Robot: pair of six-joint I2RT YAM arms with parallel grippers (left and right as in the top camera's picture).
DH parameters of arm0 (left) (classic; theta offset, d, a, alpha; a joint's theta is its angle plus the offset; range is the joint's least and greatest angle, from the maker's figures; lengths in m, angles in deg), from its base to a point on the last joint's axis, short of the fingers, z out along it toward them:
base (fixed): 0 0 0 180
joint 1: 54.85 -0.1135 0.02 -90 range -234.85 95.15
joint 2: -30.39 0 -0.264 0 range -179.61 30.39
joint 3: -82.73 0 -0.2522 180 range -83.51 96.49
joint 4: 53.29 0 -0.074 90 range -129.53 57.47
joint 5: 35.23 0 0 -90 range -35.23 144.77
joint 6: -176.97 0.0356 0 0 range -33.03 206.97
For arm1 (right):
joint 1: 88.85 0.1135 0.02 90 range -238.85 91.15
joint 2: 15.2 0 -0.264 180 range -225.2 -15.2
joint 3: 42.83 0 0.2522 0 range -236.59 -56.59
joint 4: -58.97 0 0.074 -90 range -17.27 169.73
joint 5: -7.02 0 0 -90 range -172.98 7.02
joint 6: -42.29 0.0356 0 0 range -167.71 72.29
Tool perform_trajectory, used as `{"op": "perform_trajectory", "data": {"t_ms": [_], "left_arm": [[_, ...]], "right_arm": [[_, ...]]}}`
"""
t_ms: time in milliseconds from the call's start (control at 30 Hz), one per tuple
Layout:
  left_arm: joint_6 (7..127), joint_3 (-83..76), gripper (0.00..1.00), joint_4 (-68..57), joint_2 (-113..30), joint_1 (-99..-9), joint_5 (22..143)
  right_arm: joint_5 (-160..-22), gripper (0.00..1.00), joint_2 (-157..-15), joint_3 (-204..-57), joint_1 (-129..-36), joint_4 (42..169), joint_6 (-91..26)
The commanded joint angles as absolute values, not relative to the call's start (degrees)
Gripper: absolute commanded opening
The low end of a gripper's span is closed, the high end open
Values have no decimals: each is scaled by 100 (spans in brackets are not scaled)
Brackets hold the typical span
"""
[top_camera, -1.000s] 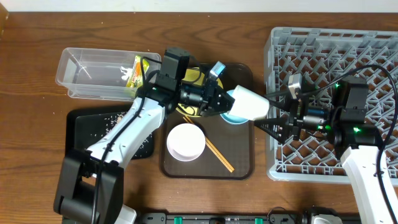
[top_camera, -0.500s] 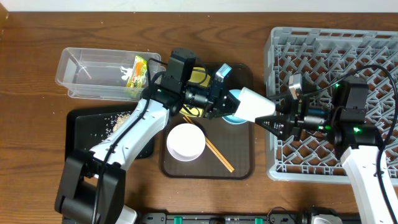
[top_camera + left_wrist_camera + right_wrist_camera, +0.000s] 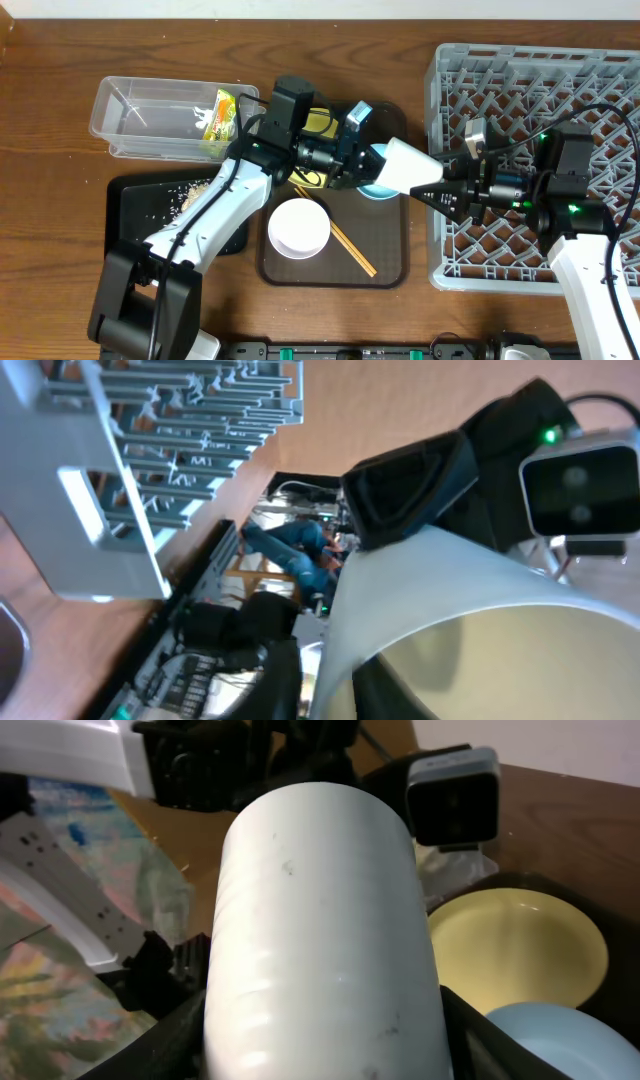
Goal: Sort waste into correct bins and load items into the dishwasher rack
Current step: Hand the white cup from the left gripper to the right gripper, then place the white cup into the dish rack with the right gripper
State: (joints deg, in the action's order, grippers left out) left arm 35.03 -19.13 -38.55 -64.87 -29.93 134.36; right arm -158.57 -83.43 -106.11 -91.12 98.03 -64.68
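My right gripper swings across, tilts, lowers and releases the cup (image 3: 405,166) next, since the rack's empty near wires lie below it and to its right in the overhead view.
The small pale cup (image 3: 405,166) hangs on its side above the brown tray, between both arms. My left gripper (image 3: 365,165) is shut on its rim, one finger inside the cup (image 3: 480,630) and one outside. My right gripper (image 3: 428,190) is closed round the cup's base, and its fingers press both sides of the cup (image 3: 320,920). The yellow plate (image 3: 315,125) is partly hidden under the left arm. The light blue bowl (image 3: 375,190) lies below the cup. The white bowl (image 3: 298,227) and chopsticks (image 3: 352,248) lie on the brown tray.
The grey dishwasher rack (image 3: 540,90) stands at the right, under the right arm. The wrapper (image 3: 220,115) lies in the clear tub (image 3: 140,120) at the back left. Rice grains (image 3: 195,192) lie on the black tray (image 3: 135,205). The dark brown tray (image 3: 385,255) sits at the centre.
The left gripper carried the cup to the right, and the right gripper stayed in place and closed round its base. In the last half second little has moved.
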Motion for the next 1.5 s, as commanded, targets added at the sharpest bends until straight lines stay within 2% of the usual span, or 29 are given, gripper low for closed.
{"op": "perform_trajectory", "data": {"t_ms": [0, 100, 200, 267, 433, 633, 867, 1067, 1300, 1467], "left_arm": [[4229, -1889, 34, -3816, -6487, -2975, 13073], [5044, -1889, 41, -3163, -6487, -2977, 11841], [5962, -1889, 46, -2284, -6485, -2990, 10031], [6395, -1886, 49, -1923, -6457, -3047, 9108], [6919, -1886, 50, -1303, -5980, -3434, 7893], [6915, -1886, 50, -415, -5088, -4099, 7697], [6928, -1886, 50, 332, -4505, -4549, 7594], [6937, -1889, 50, 396, -4483, -4558, 7563], [6937, -1889, 50, 398, -4483, -4558, 7563], [6937, -1889, 50, 398, -4483, -4558, 7563]], "right_arm": [[-15258, 47, -8371, -10641, -9029, 9779, -6237], [-14212, 39, -8367, -10646, -9029, 9781, -5821], [-13490, 31, -8306, -10735, -9033, 9934, -5756], [-13012, 30, -8253, -10912, -9033, 10214, -5754], [-11490, 17, -8218, -11870, -9033, 11582, -5751], [-9514, 13, -8218, -12978, -9040, 13254, -4949], [-7871, 13, -8303, -13137, -9330, 14579, -4044], [-7652, 5, -8518, -13092, -9879, 14900, -3894], [-7724, 4, -8647, -12694, -10298, 14939, -3894], [-7727, 8, -8660, -12224, -10318, 14660, -3894]]}}
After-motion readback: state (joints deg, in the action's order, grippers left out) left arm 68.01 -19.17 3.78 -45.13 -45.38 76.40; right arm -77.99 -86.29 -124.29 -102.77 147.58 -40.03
